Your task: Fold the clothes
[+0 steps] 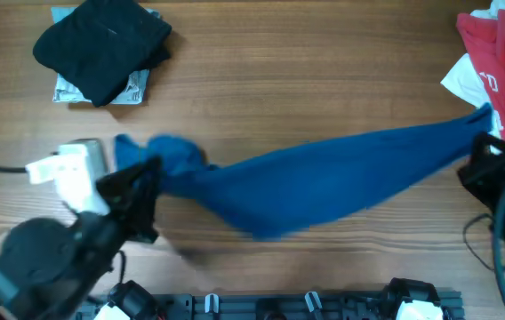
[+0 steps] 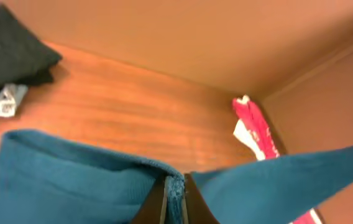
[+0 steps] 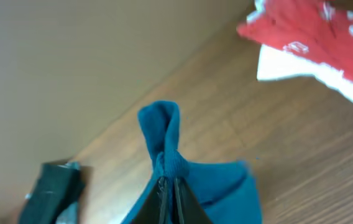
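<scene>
My left gripper holds the bunched end and should next carry it outward, lower it and let go. Bare wood lies open below and outward, beside the black garment.
The blue shirt (image 1: 324, 173) hangs stretched in a long band between my two grippers, above the wooden table. My left gripper (image 1: 150, 169) is shut on its bunched left end; in the left wrist view a blue hem (image 2: 175, 196) sits pinched between the jaws (image 2: 175, 205). My right gripper (image 1: 484, 147) is shut on the right end; in the right wrist view a tuft of blue cloth (image 3: 164, 140) sticks up from the closed jaws (image 3: 169, 186). No collar or buttons show.
A folded black garment (image 1: 101, 44) lies at the far left on a grey-white item (image 1: 132, 89). A red-and-white garment (image 1: 501, 62) lies at the far right, close to my right gripper. It also shows in the left wrist view (image 2: 254, 130) and right wrist view (image 3: 313, 37).
</scene>
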You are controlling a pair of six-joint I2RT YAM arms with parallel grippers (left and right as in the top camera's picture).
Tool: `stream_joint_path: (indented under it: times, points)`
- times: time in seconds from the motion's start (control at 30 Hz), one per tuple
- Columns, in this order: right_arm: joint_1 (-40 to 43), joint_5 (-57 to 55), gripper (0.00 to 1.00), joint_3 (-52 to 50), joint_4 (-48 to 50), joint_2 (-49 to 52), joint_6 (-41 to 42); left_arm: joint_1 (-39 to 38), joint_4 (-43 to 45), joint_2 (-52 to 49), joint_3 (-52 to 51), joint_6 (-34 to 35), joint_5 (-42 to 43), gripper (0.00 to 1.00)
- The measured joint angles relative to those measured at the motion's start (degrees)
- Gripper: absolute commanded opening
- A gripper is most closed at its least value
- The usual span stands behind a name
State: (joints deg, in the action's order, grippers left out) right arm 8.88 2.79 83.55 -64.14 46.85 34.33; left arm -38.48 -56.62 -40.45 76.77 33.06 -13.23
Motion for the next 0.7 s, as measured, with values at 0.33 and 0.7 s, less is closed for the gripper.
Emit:
stream_joint_path:
  times: [0.33, 0.7]
  points:
    - [0.0, -3.65, 0.04, 11.74, -1.95, 4.31, -0.09, -0.96, -3.21, -19.34, 25.29, -4.46, -10.84, 0.04]
    - [0.0, -6.86, 0.04, 11.45, -0.28, 19.98, -0.61, 1.31, -3.8, -38.03, 24.96, -5.01, -21.57, 0.04]
